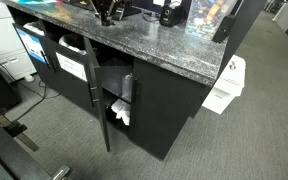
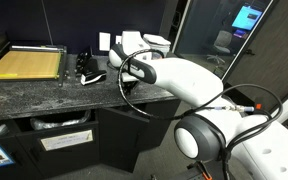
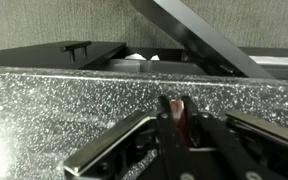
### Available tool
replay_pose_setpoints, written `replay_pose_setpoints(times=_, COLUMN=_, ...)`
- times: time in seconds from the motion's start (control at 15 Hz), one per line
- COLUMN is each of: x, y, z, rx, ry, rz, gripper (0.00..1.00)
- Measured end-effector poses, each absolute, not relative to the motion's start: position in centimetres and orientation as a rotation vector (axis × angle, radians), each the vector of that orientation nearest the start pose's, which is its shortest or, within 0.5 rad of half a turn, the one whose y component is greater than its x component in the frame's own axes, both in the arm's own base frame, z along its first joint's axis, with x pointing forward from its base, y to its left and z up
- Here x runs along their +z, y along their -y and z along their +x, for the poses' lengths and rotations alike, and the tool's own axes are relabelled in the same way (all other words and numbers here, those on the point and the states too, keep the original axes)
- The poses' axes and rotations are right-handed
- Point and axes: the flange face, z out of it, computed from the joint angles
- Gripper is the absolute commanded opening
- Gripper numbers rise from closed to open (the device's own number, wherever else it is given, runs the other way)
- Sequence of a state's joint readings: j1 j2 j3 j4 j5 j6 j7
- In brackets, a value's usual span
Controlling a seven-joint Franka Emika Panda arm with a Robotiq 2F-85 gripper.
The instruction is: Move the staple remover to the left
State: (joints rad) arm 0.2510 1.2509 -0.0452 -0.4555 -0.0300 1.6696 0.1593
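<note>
The gripper eases toward the open cabinet and down next to release the staple remover, since bare granite by the counter's front edge lies that way below it.
In the wrist view my gripper is shut on the staple remover, a small red piece pinched between the two black fingertips, low over the speckled grey granite countertop. In an exterior view the white arm reaches over the countertop and the black gripper hangs just above it, beside a yellow cutting board. The gripper also shows at the top edge of an exterior view. The staple remover is too small to make out in either exterior view.
A yellow cutting board lies on the counter close to the gripper. Below the counter a black cabinet door stands open, with shelves and white items inside. A white printer and a white box stand on the floor beside the cabinet.
</note>
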Motion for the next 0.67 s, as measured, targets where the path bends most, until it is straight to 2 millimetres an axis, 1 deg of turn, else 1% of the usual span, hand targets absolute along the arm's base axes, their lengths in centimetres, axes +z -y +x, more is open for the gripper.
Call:
replay_pose_setpoints(times=0.13, x=25.3, y=-17.7, z=78.0, rx=0.072, ry=0.126, rz=-3.224, gripper=0.04)
replay_pose_setpoints(times=0.27, x=24.2, y=-16.5, z=78.2, rx=0.096, ry=0.109, rz=-3.227, gripper=0.04)
replay_pose_setpoints(times=0.4, x=24.0, y=-15.4, z=78.4, rx=0.101, ry=0.094, rz=-3.227, gripper=0.04)
replay_pose_setpoints(times=0.53, x=24.0, y=-14.7, z=78.5, rx=0.101, ry=0.082, rz=-3.227, gripper=0.04)
replay_pose_setpoints(times=0.6, x=24.0, y=-14.6, z=78.5, rx=0.101, ry=0.08, rz=-3.227, gripper=0.42)
replay_pose_setpoints(times=0.67, x=24.0, y=-14.6, z=78.5, rx=0.102, ry=0.079, rz=-3.227, gripper=0.43)
